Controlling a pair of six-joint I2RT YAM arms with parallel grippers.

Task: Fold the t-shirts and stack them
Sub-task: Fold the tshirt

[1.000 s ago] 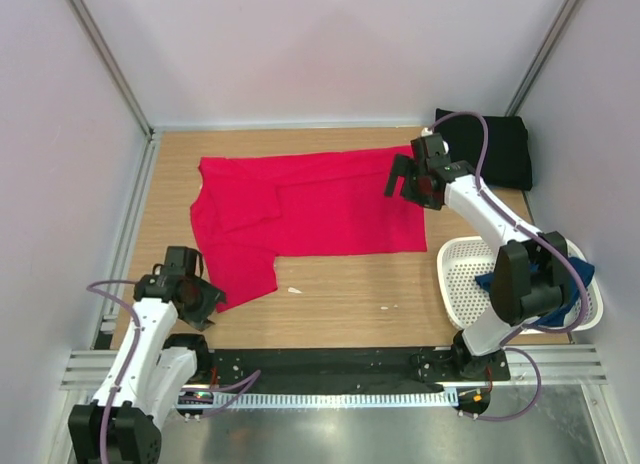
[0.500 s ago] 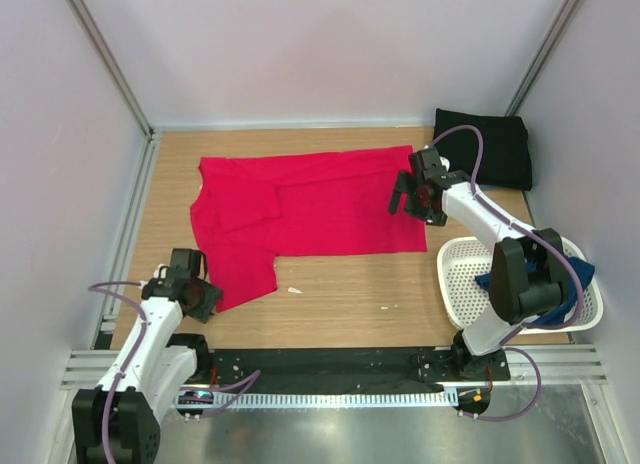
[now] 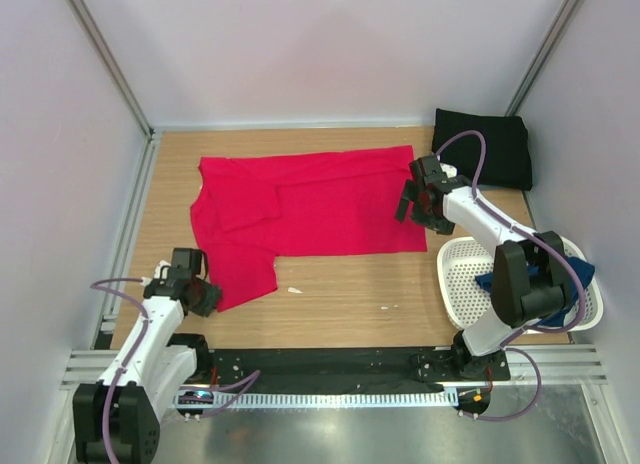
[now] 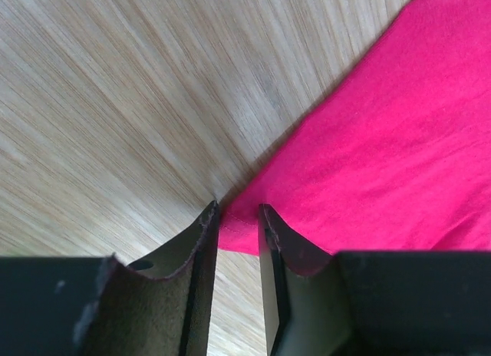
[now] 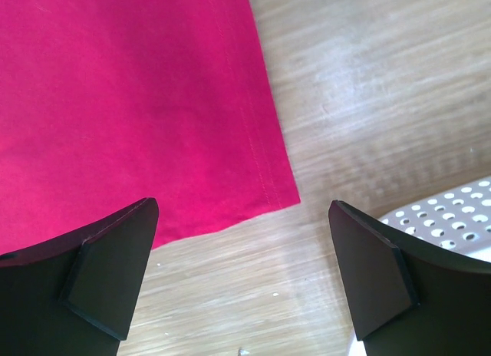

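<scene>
The red t-shirt's near corner [image 3: 423,249] [image 5: 294,199] by the basket is below and slightly back, so I need to lower my right gripper's open fingers back around it next.
The red t-shirt [image 3: 310,204] lies spread flat on the wooden table, with one sleeve folded in. My left gripper [image 3: 200,296] is at the shirt's near left corner. In the left wrist view its jaws [image 4: 238,210] stand only narrowly apart, with that corner of the red cloth [image 4: 383,141] lying between the tips. My right gripper [image 3: 410,208] hovers wide open and empty over the shirt's near right corner [image 5: 268,187]. The black t-shirt [image 3: 482,149] lies folded at the far right. The navy t-shirt [image 3: 578,274] lies bunched in the basket.
The white perforated basket [image 3: 458,284] stands at the near right, and its rim shows in the right wrist view [image 5: 453,210]. Small white specks [image 3: 294,289] lie on the wood in front of the shirt. White walls enclose the table on three sides.
My right gripper has moved nearer along the shirt's right edge toward its near corner. My left gripper has lowered to the shirt's near left corner.
</scene>
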